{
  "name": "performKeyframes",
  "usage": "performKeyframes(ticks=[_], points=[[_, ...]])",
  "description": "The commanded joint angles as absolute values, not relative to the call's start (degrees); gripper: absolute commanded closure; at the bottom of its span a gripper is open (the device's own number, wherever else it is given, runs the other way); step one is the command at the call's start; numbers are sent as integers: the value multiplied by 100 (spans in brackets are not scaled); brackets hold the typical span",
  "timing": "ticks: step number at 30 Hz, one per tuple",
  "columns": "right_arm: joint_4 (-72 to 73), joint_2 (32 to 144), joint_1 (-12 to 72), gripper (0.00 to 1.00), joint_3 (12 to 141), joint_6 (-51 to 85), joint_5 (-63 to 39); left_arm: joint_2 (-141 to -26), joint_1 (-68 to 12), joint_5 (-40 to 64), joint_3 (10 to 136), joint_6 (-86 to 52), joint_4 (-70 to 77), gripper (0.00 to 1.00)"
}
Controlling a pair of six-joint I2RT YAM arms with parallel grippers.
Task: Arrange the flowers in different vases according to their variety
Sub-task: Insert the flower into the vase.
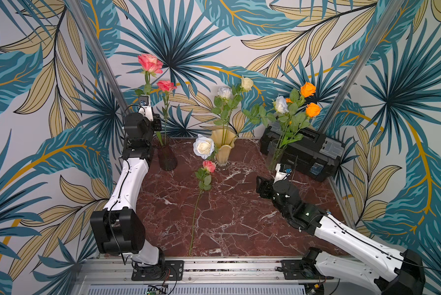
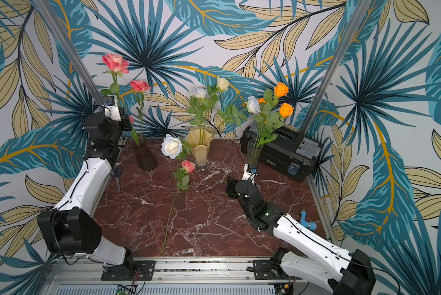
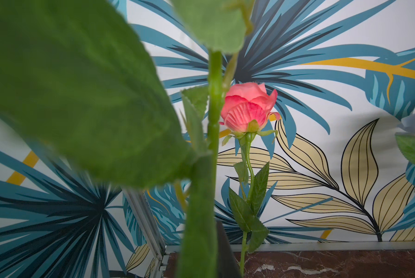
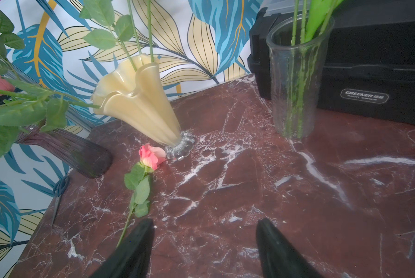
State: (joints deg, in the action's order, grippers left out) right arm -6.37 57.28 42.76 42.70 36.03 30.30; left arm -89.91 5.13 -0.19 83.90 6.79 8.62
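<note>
My left gripper lowers toward the opening of the dark purple vase [image 1: 167,155] next and releases the tall pink rose's stem, since its bloom stands well above the second pink rose.
My left gripper [image 1: 157,124] is shut on the stem of a tall pink rose [image 1: 150,63], whose lower end reaches into the dark purple vase [image 1: 167,155]. The stem [image 3: 199,216] fills the left wrist view, with a second pink rose [image 3: 247,110] behind it in the same vase. The cream vase [image 1: 224,148] holds white roses [image 1: 224,92]. Orange roses [image 1: 308,89] stand in the clear vase [image 1: 275,155]. A pink bud [image 4: 151,156] lies flat on the marble, its stem toward the front edge. Beside that stem, above the table, my right gripper [image 4: 205,231] is open and holds nothing.
A black toolbox [image 1: 303,150] sits at the back right, right behind the clear vase. Scissors [image 2: 116,173] lie by the left edge and a small blue object [image 2: 307,222] by the right edge. Metal posts [image 1: 99,56] rise at both back corners.
</note>
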Motion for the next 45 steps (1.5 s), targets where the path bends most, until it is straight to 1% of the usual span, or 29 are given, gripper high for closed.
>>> performKeyframes(ticks=[1,5,7,9,11,12,14,15,16,18,20,25,29,36,42,45], points=[[-743,5742,4298,29,4317,3661,3067,-8993,563,74,8499,590,1276,100],[-738,5757,4298,29,4316,3673,3064,-8913,565,-35,8054,525,1446,100],[-714,5783,4298,29,4307,3675,3050,-8829,563,-87,7777,539,1579,92],[-696,5808,4302,29,4317,3674,3019,-8772,563,-105,7602,554,1591,78],[-693,5825,4303,29,4324,3669,3008,-8715,570,-88,7438,562,1617,67],[-688,5827,4299,29,4325,3665,3011,-8683,564,-83,7366,554,1622,60],[-677,5811,4298,29,4324,3671,3022,-8609,563,-103,7228,519,1695,35],[-677,5806,4298,29,4327,3666,3023,-8575,566,-158,7186,479,1701,25],[-685,5801,4303,29,4330,3670,3023,-8550,570,-231,7181,437,1668,20],[-686,5771,4298,29,4316,3681,3021,-8470,566,-313,7186,402,1571,17],[-707,5759,4302,29,4306,3683,3006,-8325,567,-371,7187,391,1472,11],[-725,5739,4301,29,4291,3687,2997,-7761,561,-527,7087,413,904,9],[-705,5772,4298,29,4291,3678,2947,-7222,483,-474,6967,323,65,8],[-678,5862,4303,29,4283,3685,2813,-6080,-151,-571,6564,422,-1529,9],[-625,5837,4302,29,4200,3708,2786,-5435,-794,-562,6111,-182,-3187,9],[-628,5779,4298,29,4156,3744,2777,-5092,-945,-506,5715,-471,-3613,9]])
